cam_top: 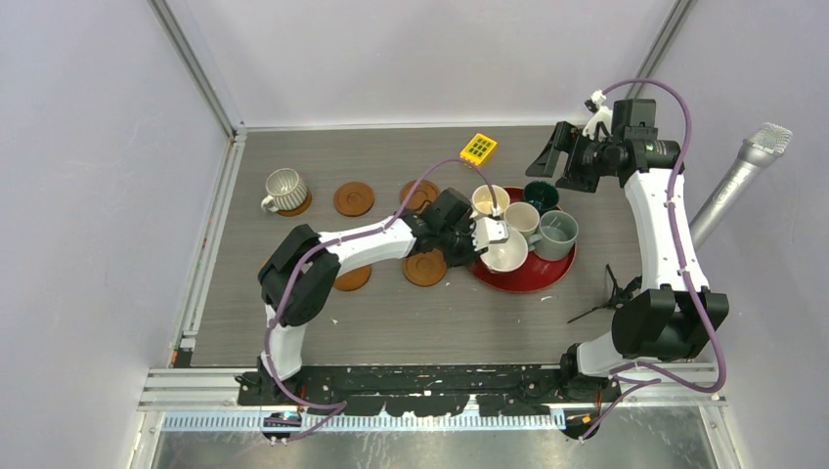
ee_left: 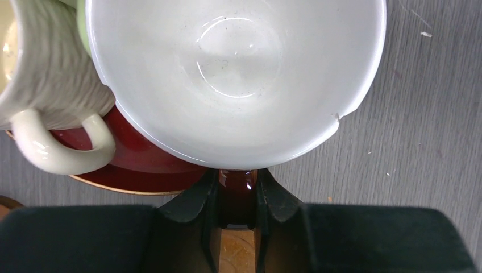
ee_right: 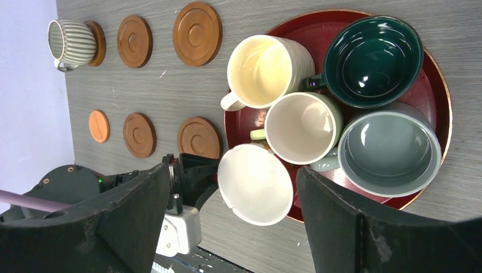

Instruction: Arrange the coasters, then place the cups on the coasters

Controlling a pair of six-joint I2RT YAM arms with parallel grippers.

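My left gripper rises next, shifts to the left in the top view and lowers the brown cup onto the far coaster beside the ribbed cup (cam_top: 283,189), as that coaster is empty.
My left gripper (cam_top: 486,246) (ee_left: 237,181) is shut on the glossy brown handle (ee_left: 237,196) of the brown cup with a white inside (cam_top: 505,253) (ee_left: 239,74) (ee_right: 254,183). That cup overhangs the left front rim of the red tray (cam_top: 547,275) (ee_right: 440,85). A cream cup (cam_top: 490,200), a pale green cup (cam_top: 522,219), a dark teal cup (cam_top: 541,195) and a grey cup (cam_top: 559,234) stand on the tray. The ribbed cup (cam_top: 283,189) sits on a coaster (cam_top: 299,205). Several more coasters (cam_top: 353,198) (cam_top: 425,267) lie in two rows. My right gripper (cam_top: 549,154) (ee_right: 230,187) hangs open, high above the tray.
A yellow keypad-like block (cam_top: 478,148) lies at the back of the table. A silver microphone (cam_top: 743,181) leans in from the right. A small black stand (cam_top: 612,292) sits by the right arm's base. Metal rails border the table's left and near edges.
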